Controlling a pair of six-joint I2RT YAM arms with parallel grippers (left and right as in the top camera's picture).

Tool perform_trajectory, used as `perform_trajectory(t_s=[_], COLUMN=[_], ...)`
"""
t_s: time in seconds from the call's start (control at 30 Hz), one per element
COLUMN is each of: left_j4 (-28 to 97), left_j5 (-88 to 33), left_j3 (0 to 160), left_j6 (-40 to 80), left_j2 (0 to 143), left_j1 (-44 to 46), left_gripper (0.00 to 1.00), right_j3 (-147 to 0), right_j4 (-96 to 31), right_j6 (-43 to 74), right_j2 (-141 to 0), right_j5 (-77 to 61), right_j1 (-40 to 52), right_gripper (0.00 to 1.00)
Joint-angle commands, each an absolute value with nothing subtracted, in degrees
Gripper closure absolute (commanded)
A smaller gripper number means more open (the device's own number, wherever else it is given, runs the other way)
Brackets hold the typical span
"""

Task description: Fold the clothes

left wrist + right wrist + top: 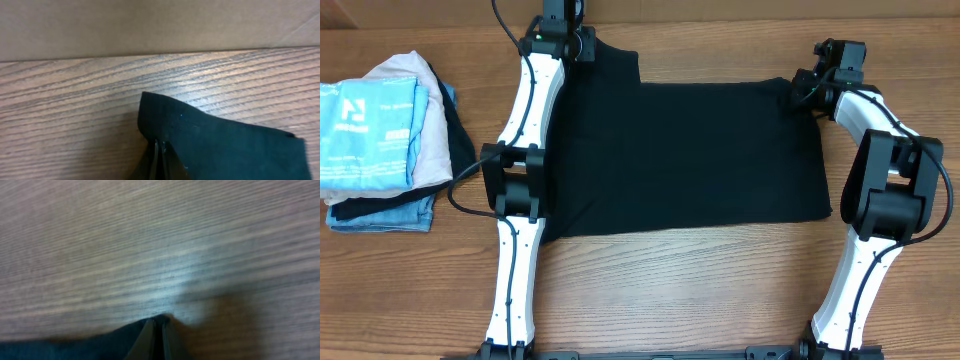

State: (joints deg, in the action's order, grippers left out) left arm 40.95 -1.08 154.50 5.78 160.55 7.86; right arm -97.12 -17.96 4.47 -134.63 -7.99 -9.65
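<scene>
My right gripper should rise and go back over the garment's near corner [820,210] to release the garment's edge, as the garment lies flat, its far corner pinched.
A black garment [680,155] lies spread flat across the middle of the wooden table. My left gripper [582,45] is at its far left corner, shut on the black cloth; in the left wrist view the closed fingers [160,150] pinch the cloth's edge [210,145]. My right gripper [802,85] is at the far right corner, shut on the cloth; in the right wrist view the closed fingers [159,326] pinch the cloth's corner [85,347].
A pile of folded clothes [385,135] in light blue, pink and dark fabric sits at the table's left edge. Bare wood [680,290] lies in front of the garment. A wall [150,25] rises behind the table's far edge.
</scene>
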Motion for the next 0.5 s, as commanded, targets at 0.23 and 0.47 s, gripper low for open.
perform_trajectory(t_s=[0.23, 0.47], left_j4=[70.06, 86.00], left_j5=[-3.09, -5.41], left_j3=[172.20, 180.09], left_j6=[5.74, 5.76], left_j2=[161.12, 160.68], left_j1=[7.92, 7.90], left_gripper=[0.96, 0.96], right_j3=[-98.80, -98.80], right_j4=[-28.42, -37.43], right_j6=[2.90, 1.21], right_j2=[-124.36, -119.07], right_j5=[-9.34, -13.47], right_j1=[-10.98, -13.13], right_gripper=[0.96, 0.96])
